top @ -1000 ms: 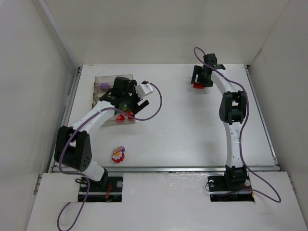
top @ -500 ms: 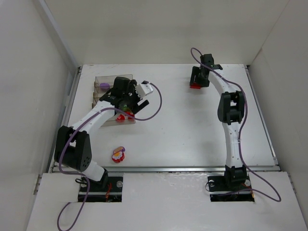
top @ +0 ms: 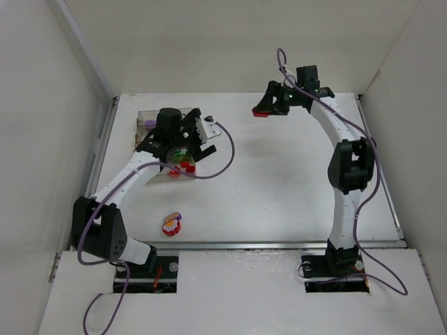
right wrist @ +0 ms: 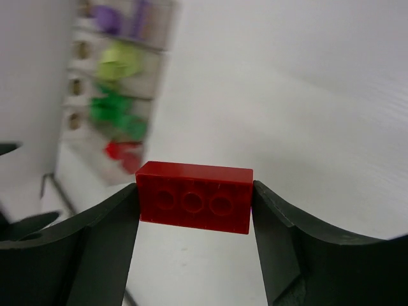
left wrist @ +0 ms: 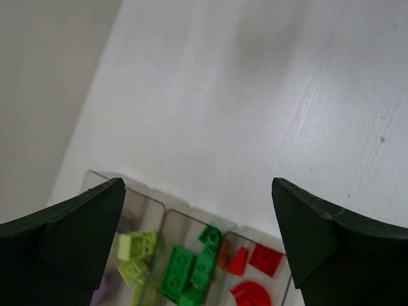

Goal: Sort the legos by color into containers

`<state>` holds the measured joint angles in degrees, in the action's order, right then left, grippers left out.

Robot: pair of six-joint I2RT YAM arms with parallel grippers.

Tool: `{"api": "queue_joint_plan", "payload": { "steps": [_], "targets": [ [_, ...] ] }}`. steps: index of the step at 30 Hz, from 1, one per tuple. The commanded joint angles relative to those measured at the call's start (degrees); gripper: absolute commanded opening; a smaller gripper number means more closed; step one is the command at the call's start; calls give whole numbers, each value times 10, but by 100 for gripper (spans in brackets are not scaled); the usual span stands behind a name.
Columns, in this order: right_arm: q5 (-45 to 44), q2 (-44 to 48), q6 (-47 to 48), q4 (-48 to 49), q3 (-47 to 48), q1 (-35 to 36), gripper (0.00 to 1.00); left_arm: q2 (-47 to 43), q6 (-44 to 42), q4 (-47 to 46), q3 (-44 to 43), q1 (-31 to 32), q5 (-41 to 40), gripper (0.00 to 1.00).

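The left gripper moves from over the tray toward the right gripper, around its red brick (right wrist: 194, 196), next, because the left gripper hangs empty beside the tray's red section.
My right gripper (top: 264, 110) is shut on a red brick (right wrist: 194, 196) and holds it above the table at the far middle, right of the tray. The clear tray (top: 144, 138) stands at the far left. My left gripper (top: 186, 148) hangs over it, open and empty. In the left wrist view the tray (left wrist: 167, 207) holds lime bricks (left wrist: 135, 255), green bricks (left wrist: 190, 268) and red pieces (left wrist: 262, 260) in separate compartments. A purple piece (top: 149, 124) lies in the far compartment. The red-white-purple flower piece (top: 171, 225) sits on the table near the front left.
White walls close in the table on the left, back and right. The tray shows blurred at the upper left of the right wrist view (right wrist: 121, 83). A metal rail (top: 279, 244) runs along the table's near edge.
My right arm has lifted the red brick off the far table and swung it left toward the tray. My left gripper has shifted slightly back over the tray.
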<state>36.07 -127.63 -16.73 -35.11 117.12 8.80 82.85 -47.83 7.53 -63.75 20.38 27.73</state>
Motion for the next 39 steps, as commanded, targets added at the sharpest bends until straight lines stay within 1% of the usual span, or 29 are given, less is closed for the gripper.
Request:
{"api": "queue_joint_plan", "payload": {
  "steps": [1,2,3,6,9,10,13,16,17,19,20,21,24,25,29,30,33,34,37,38,39],
  "targets": [
    [187,110,3,112,-14,55,0,-65,-23,-120,21,-1,112,99],
    [203,119,-4,119,-14,66,0,-65,-23,-144,21,-1,130,99],
    [223,126,-4,119,-20,90,0,-70,-23,-180,27,11,131,99],
    [235,143,-4,124,-25,134,0,-57,-23,-204,8,30,142,99],
    [241,160,-10,143,-37,156,0,-39,4,-227,-5,35,142,99],
    [241,165,-10,143,-37,162,0,-39,26,-256,-5,35,136,99],
    [247,172,-15,143,-48,168,0,-45,44,-290,0,41,127,99],
    [247,178,-15,143,-60,173,0,-61,50,-296,12,41,122,95],
    [247,183,-15,143,-67,173,0,-71,50,-296,12,46,122,92],
    [241,183,-15,148,-75,178,0,-80,50,-296,27,46,122,88],
    [241,188,-15,148,-80,178,0,-87,50,-296,27,46,122,85],
    [241,188,-15,148,-80,184,0,-93,50,-296,27,46,122,80],
    [236,188,-15,148,-80,189,0,-99,50,-289,33,51,133,68],
    [236,188,-15,148,-80,194,0,-99,50,-289,33,51,133,59],
    [236,188,-15,148,-86,194,0,-111,56,-277,39,51,144,39],
    [236,193,-15,148,-86,194,0,-111,56,-265,39,51,144,31],
    [231,206,-21,161,-97,194,0,-117,50,-246,39,51,144,22],
    [231,206,-21,161,-97,194,0,-117,44,-232,44,51,144,15],
    [231,211,-21,167,-102,194,0,-122,44,-214,44,51,137,2],
    [231,211,-26,167,-102,194,0,-122,44,-206,44,51,129,0],
    [231,211,-26,176,-102,194,1,-122,53,-206,44,51,124,0]
  ]
}}
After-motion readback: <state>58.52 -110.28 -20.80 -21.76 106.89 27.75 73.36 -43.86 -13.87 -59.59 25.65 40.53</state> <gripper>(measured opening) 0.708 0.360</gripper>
